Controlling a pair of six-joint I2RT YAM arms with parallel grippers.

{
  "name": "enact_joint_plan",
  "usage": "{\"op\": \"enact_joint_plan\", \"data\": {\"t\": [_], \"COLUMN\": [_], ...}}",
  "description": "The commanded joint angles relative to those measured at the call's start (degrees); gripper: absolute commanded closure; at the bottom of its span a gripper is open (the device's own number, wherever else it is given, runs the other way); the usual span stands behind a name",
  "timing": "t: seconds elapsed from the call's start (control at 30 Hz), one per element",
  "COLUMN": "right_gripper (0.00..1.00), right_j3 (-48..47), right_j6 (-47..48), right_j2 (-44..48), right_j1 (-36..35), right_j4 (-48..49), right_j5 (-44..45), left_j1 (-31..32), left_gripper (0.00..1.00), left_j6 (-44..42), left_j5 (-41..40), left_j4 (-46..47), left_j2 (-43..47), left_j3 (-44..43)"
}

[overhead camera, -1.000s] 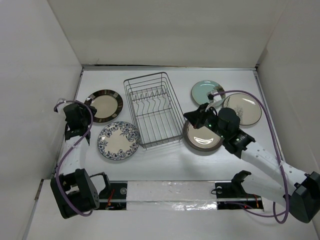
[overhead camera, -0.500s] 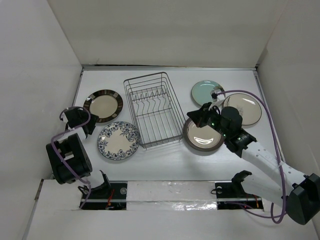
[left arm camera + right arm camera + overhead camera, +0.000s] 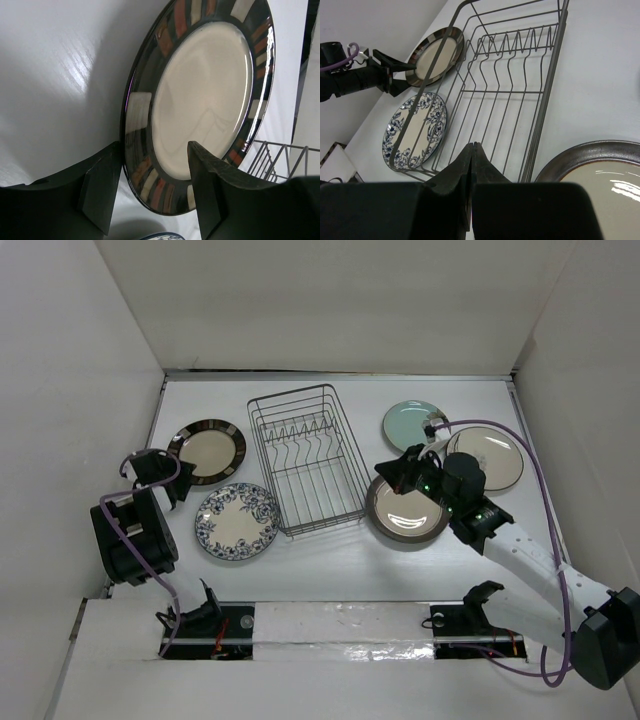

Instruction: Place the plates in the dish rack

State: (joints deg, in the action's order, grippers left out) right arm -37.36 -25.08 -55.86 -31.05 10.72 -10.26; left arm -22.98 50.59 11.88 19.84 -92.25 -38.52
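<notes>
The robot's left gripper will next move slightly outward onto the near rim of the brown-rimmed plate and close there, because its open fingers are already on both sides of that rim.
The dish rack stands mid-table with nothing in it. The brown-rimmed cream plate lies to its left and the blue-and-white floral plate in front of that. The dark brown speckled plate, the pale teal plate and the cream branch plate lie to the right. My left gripper is open, and its jaws straddle the near rim of the brown-rimmed plate. My right gripper is shut and empty, and it hovers between the rack and the speckled plate.
White walls close in the table on the left, back and right. The left arm's elbow is folded near the left wall. A purple cable loops over the cream branch plate. The floral plate lies just past the rack's near corner.
The left arm has folded back, and its gripper has edged up to the brown-rimmed plate's rim. The right arm has barely shifted.
</notes>
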Motion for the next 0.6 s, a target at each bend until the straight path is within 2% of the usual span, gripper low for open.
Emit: {"op": "enact_joint_plan", "data": {"t": [0.0,0.37,0.43,0.57], "right_gripper": [1.0,1.0,1.0,1.0], "right_j3": [0.19,0.19,0.19,0.1], "right_j6": [0.12,0.29,0.38,0.47], "right_j2": [0.31,0.48,0.57,0.83], "right_j1": [0.81,0.81,0.81,0.81], "right_j4": [2.11,1.85,1.76,1.5], "right_j5": [-0.55,0.24,0.33,0.68], "left_j1": [-0.13,-0.13,-0.13,-0.13], "left_gripper": [0.49,0.54,0.65,0.81], "left_j6": [0.92,3.46,3.73,3.99], "left_j5": [-0.98,0.43,1.13,1.57], "left_j4": [0.03,3.28,4.59,6.61], "left_j2": [-1.79,-4.52,-4.87,-5.23], "left_j3": [-1.2,-2.78,-2.96,-2.52]}}
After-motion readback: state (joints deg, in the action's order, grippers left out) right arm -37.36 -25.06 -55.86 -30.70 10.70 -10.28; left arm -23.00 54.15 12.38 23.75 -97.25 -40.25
